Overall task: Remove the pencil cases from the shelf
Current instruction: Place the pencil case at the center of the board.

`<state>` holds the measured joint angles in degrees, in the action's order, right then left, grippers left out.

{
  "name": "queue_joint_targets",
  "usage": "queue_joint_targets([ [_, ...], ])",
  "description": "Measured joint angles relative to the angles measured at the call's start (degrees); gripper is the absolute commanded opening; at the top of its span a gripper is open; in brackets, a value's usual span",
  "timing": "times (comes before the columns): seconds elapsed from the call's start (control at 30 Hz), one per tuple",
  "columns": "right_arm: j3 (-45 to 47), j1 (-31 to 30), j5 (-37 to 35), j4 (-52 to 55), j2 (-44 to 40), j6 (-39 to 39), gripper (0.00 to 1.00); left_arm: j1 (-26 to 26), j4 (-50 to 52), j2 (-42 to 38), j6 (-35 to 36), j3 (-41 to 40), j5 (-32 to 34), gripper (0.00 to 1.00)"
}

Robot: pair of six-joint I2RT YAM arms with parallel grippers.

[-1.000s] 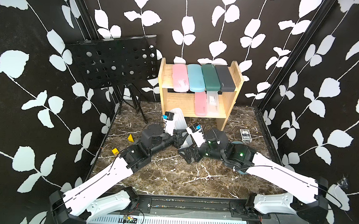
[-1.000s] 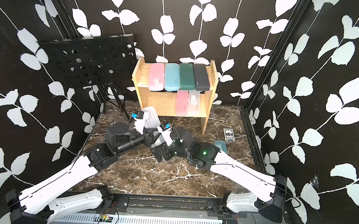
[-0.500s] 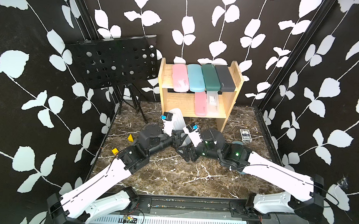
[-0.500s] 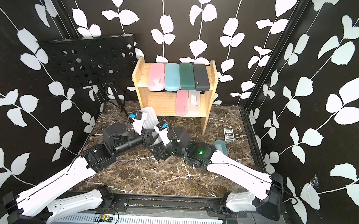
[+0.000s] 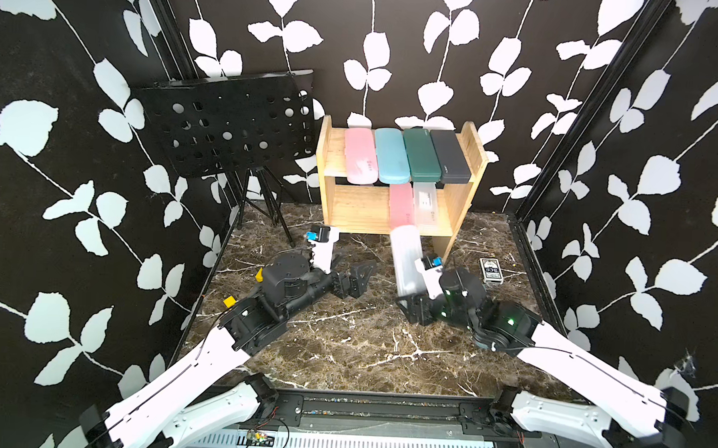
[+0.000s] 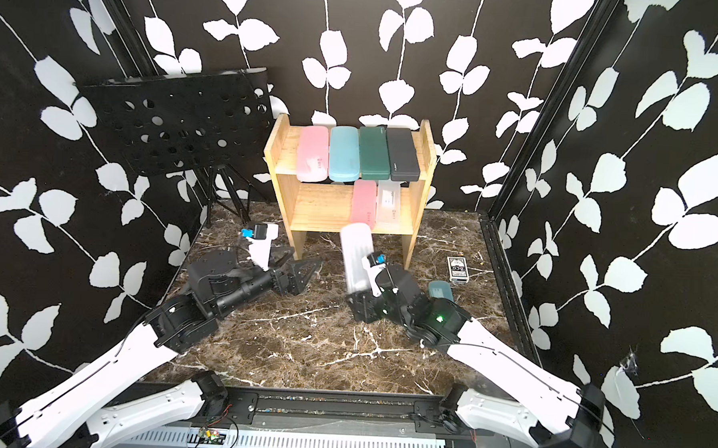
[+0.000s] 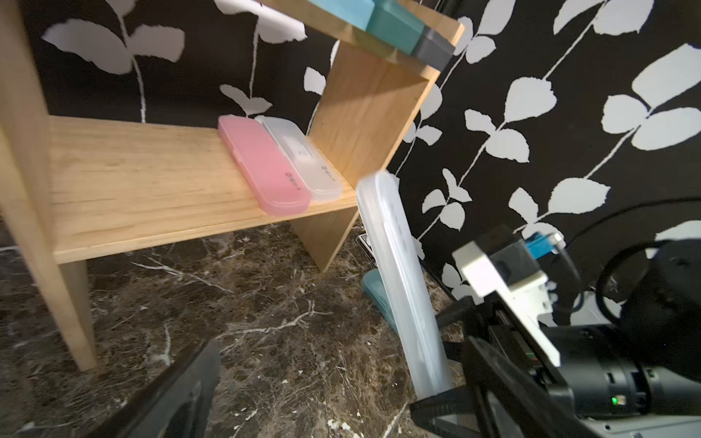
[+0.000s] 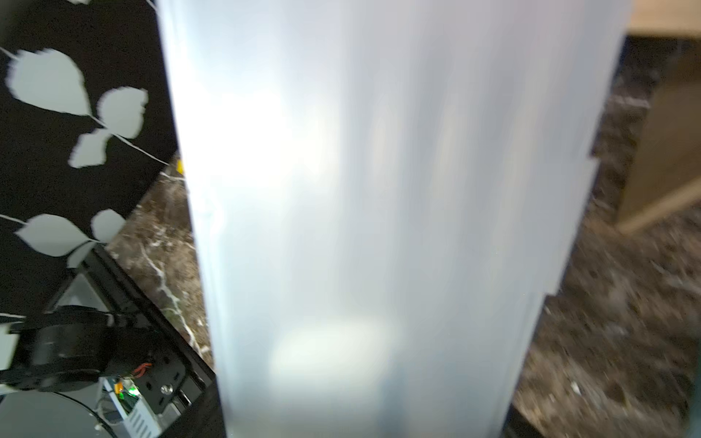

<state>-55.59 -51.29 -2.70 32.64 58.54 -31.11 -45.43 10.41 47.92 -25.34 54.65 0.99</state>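
Observation:
My right gripper needs to swing down and tilt over next to release its frosted clear case flat on the tabletop beside the light blue case, because that spot is bare.
The wooden shelf (image 5: pixel 358 210) stands at the back. Its top board carries a pink (image 5: pixel 361 155), a light blue (image 5: pixel 390 155), a dark green (image 5: pixel 420 155) and a dark grey pencil case (image 5: pixel 449 156). On the lower board (image 7: pixel 132 182) lie a pink case (image 7: pixel 265 167) and a frosted clear one (image 7: pixel 303 155). My right gripper (image 5: pixel 413 306) is shut on the lower end of another frosted clear case (image 5: pixel 405 260), which points up and fills the right wrist view (image 8: pixel 379 227). My left gripper (image 5: pixel 357 280) is open and empty, left of it. A light blue case (image 6: pixel 439 290) lies on the table.
A black perforated music stand (image 5: pixel 224 123) on a tripod is at the back left. A small card box (image 5: pixel 490 271) lies right of the shelf. Small yellow pieces (image 5: pixel 229 301) sit by the left arm. The floor is dark marble (image 5: pixel 364 341), closed in by leaf-patterned walls.
The left gripper has opened and let go of the frosted clear case. The right gripper has shut on it and carried it to the right, away from the left gripper.

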Motion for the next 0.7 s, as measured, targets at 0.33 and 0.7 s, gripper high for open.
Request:
queue_joint_targets([
  [0.33, 15.3, 8.6, -2.6, 14.9, -4.1, -8.1, 0.63, 0.0, 1.8, -2.3, 1.3, -3.4, 3.7, 0.99],
  [0.7, 16.7, 18.1, 0.4, 15.4, 3.8, -5.0, 0.63, 0.0, 2.1, -0.6, 1.4, -5.3, 3.5, 0.99],
])
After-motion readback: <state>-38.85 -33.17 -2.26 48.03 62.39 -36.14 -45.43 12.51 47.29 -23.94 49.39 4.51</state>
